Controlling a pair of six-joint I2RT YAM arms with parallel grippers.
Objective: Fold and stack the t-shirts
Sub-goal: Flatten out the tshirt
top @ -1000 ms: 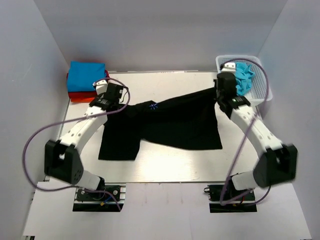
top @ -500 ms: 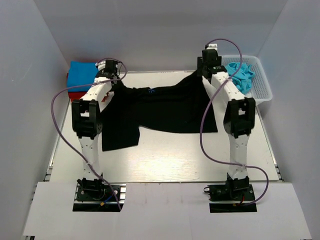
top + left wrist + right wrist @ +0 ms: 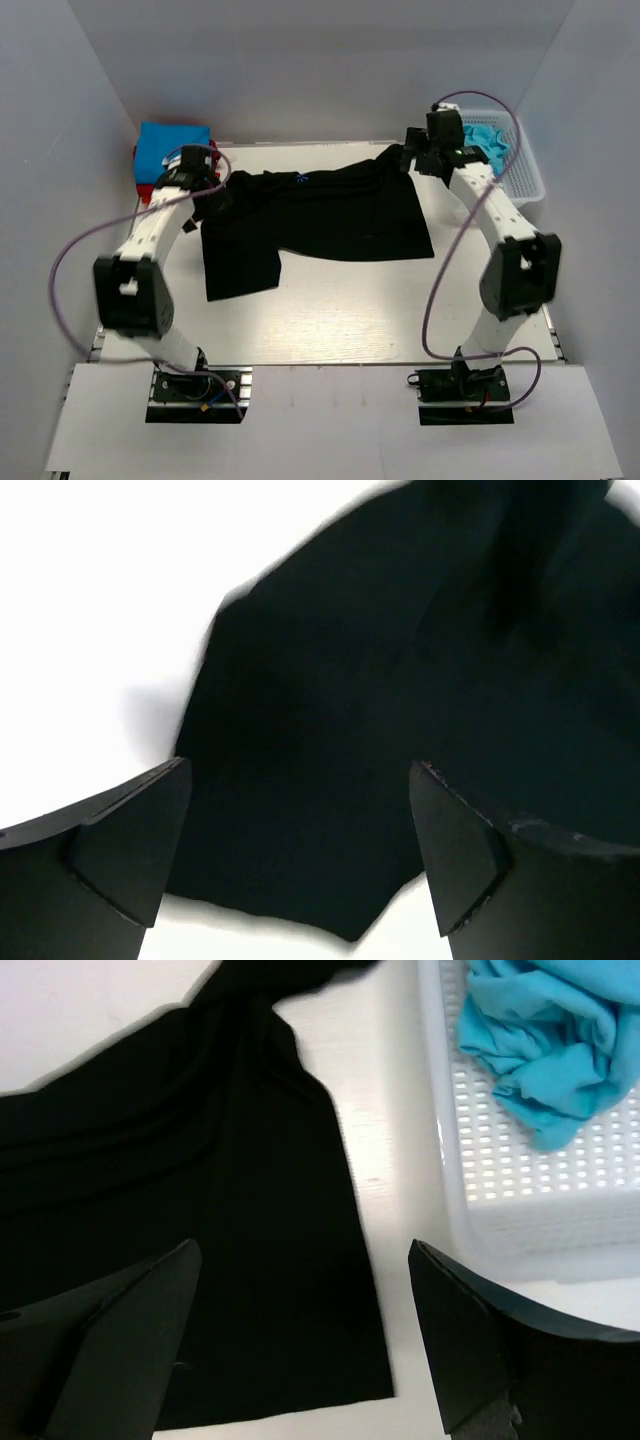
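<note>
The left gripper should next move back and down to close on the sleeve's near outer corner (image 3: 210, 297) (image 3: 182, 888). The corner is below and back of the gripper, with bare table around it.
A black t-shirt (image 3: 320, 215) lies partly spread on the white table (image 3: 330, 320), rumpled along its far edge, with one sleeve hanging toward the near left. My left gripper (image 3: 205, 178) hovers open over its left shoulder. In the left wrist view the open left gripper (image 3: 300, 780) has only black cloth (image 3: 400, 680) below it and nothing between its fingers. My right gripper (image 3: 420, 160) is open above the shirt's far right corner. The right wrist view shows the right gripper (image 3: 303, 1250) over the shirt's right edge (image 3: 200, 1160), empty.
A folded bright blue shirt (image 3: 172, 148) sits on a red one (image 3: 150, 190) at the far left corner. A white lattice basket (image 3: 530, 185) at the far right holds a crumpled turquoise shirt (image 3: 490, 140), and in the right wrist view that basket (image 3: 520, 1190) and turquoise shirt (image 3: 550, 1040) lie just right of the gripper.
Both grippers have gone from shut on the black shirt's far edge to open and have let it go. The shirt was pulled toward the back and now rests on the table.
</note>
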